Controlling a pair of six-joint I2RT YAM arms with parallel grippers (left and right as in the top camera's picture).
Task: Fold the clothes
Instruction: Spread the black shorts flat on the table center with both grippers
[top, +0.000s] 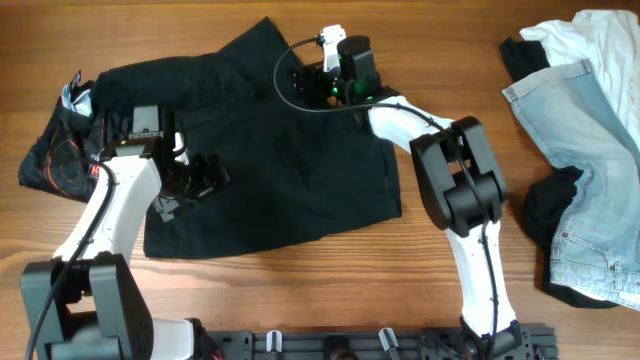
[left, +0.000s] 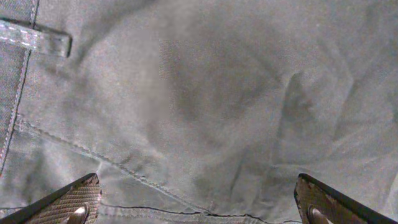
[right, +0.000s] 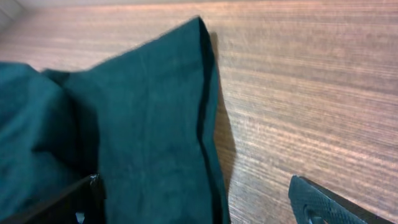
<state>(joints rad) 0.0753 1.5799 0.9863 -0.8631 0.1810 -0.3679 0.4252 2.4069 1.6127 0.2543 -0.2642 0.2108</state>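
Observation:
Next, my open left gripper goes down onto the shorts' near corner (top: 154, 248) on the orange-print garment's side, because the cloth ends there against bare table.
A black pair of shorts (top: 280, 160) lies spread on the wooden table (top: 330, 290). My left gripper (top: 205, 180) hovers over its left part, open and empty; the left wrist view shows dark cloth with a seam (left: 186, 118) and a belt loop (left: 37, 38) between the wide fingers (left: 199, 208). My right gripper (top: 310, 80) is at the shorts' upper edge, open and empty. In the right wrist view its fingers (right: 199, 202) straddle the hem of the cloth (right: 149, 130), with bare table to the right.
A black garment with an orange print (top: 60, 150) lies at the left edge. A pile of light blue jeans (top: 590, 170), a white shirt (top: 600, 40) and dark cloth (top: 550, 205) lies at the right.

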